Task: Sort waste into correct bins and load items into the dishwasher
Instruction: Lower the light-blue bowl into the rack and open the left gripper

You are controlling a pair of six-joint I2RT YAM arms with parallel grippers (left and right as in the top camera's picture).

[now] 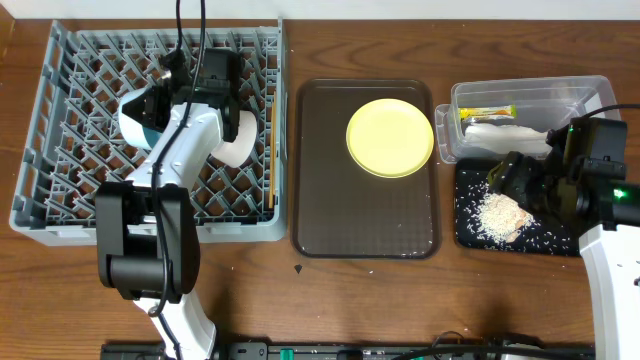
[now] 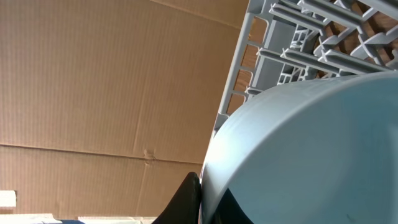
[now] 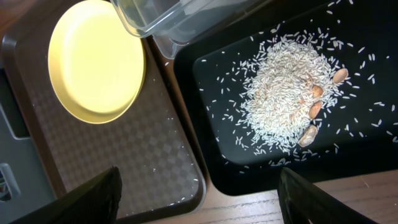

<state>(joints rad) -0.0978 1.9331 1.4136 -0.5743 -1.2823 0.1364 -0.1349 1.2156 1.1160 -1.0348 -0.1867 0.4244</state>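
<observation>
The light blue bowl (image 1: 135, 120) in my left gripper needs to go down next onto the dish rack's empty wires below, beside the white bowl. Then I need to let go of the light blue bowl's rim.
The grey dish rack (image 1: 60, 150) stands at the left. My left gripper (image 1: 155, 100) is over it, shut on the rim of the light blue bowl (image 1: 135, 120), which fills the left wrist view (image 2: 298, 149) with the fingers (image 2: 202, 190) pinching its edge. A white bowl (image 1: 238, 142) and the chopsticks (image 1: 270, 150) lie in the rack. The yellow plate (image 1: 390, 137) (image 3: 96, 59) sits on the brown tray. My right gripper (image 1: 510, 180) (image 3: 199, 202) is open and empty above the black tray (image 1: 470, 235) (image 3: 367, 143), which holds rice scraps (image 1: 498, 212) (image 3: 286, 93). The wrapper (image 1: 487, 113) and tissue (image 1: 505, 135) lie in the clear tub (image 1: 530, 92). The cup is not in view.
The dark brown serving tray (image 1: 365, 215) (image 3: 124, 162) lies between the rack and the bins, with a few rice grains on it. The clear tub's corner (image 3: 180, 18) overhangs the tray edge. Bare wooden table runs along the front. A cardboard wall (image 2: 93, 93) stands behind the rack.
</observation>
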